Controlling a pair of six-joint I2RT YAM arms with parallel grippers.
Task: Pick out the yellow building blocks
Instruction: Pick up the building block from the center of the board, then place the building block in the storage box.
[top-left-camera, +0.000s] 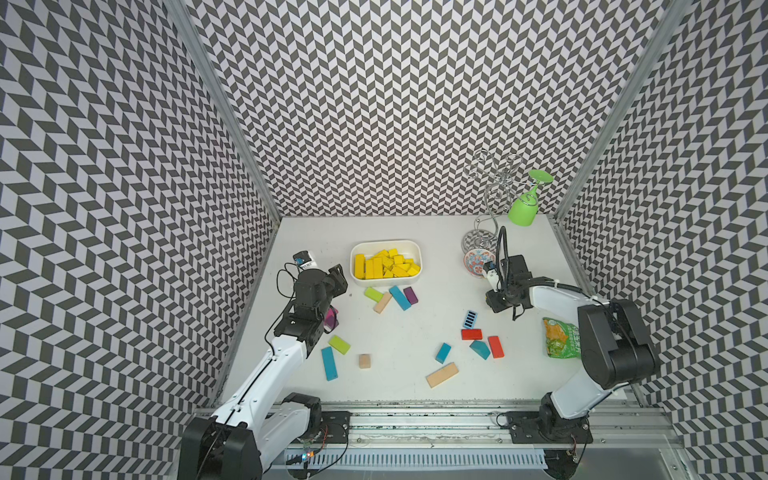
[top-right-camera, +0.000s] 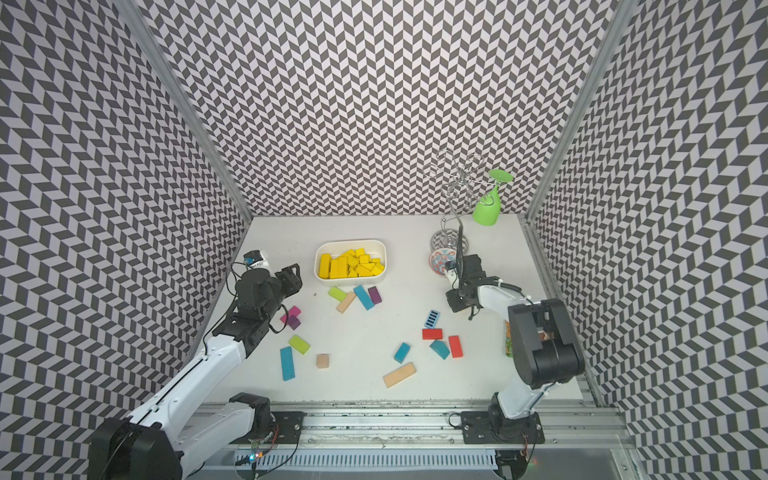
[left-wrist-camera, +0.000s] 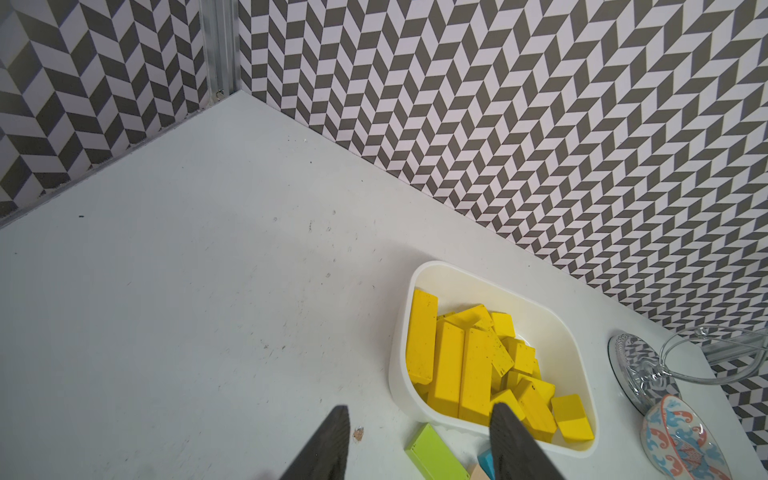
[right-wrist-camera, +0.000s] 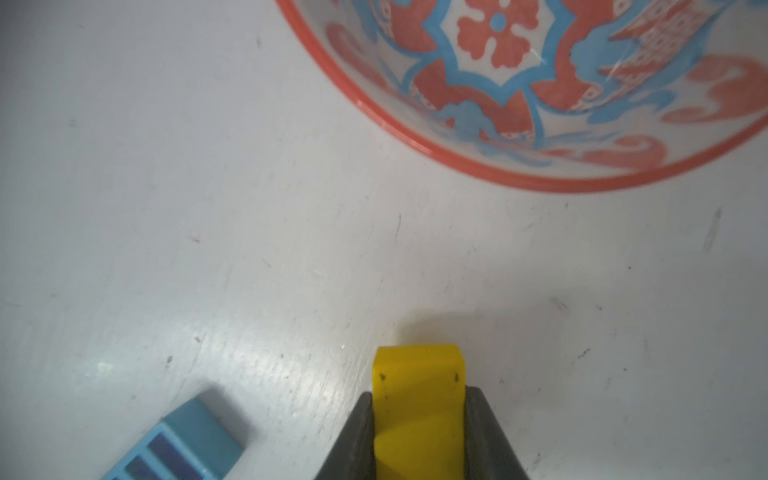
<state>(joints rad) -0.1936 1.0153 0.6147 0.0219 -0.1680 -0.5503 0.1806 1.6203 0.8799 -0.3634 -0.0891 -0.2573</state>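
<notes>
My right gripper lifts its yellow block next and crosses over the tray's end nearer the bowl. Then it releases the block there, because yellow blocks already lie piled inside.
Several yellow building blocks (top-left-camera: 386, 266) (top-right-camera: 351, 266) (left-wrist-camera: 478, 365) lie piled in a white tray (top-left-camera: 415, 249) (left-wrist-camera: 399, 374) at the back middle of the table. One more yellow block (right-wrist-camera: 415, 365) sits between the fingers of my right gripper (right-wrist-camera: 417, 395), which is shut on it low over the table, just in front of a patterned bowl. In both top views that block is hidden under the right gripper (top-left-camera: 498, 301). My left gripper (left-wrist-camera: 420, 409) (top-left-camera: 338, 278) is open and holds nothing, beside the tray's left front corner.
A red-and-blue patterned bowl (top-left-camera: 476, 262) (right-wrist-camera: 540, 83), a wire rack with a green glass (top-left-camera: 525, 203) and a snack bag (top-left-camera: 561, 336) stand on the right. Lime (top-left-camera: 373, 294), blue, purple, red (top-left-camera: 471, 333) and plain wooden (top-left-camera: 441, 374) blocks lie scattered, along with a blue striped piece (right-wrist-camera: 178, 444).
</notes>
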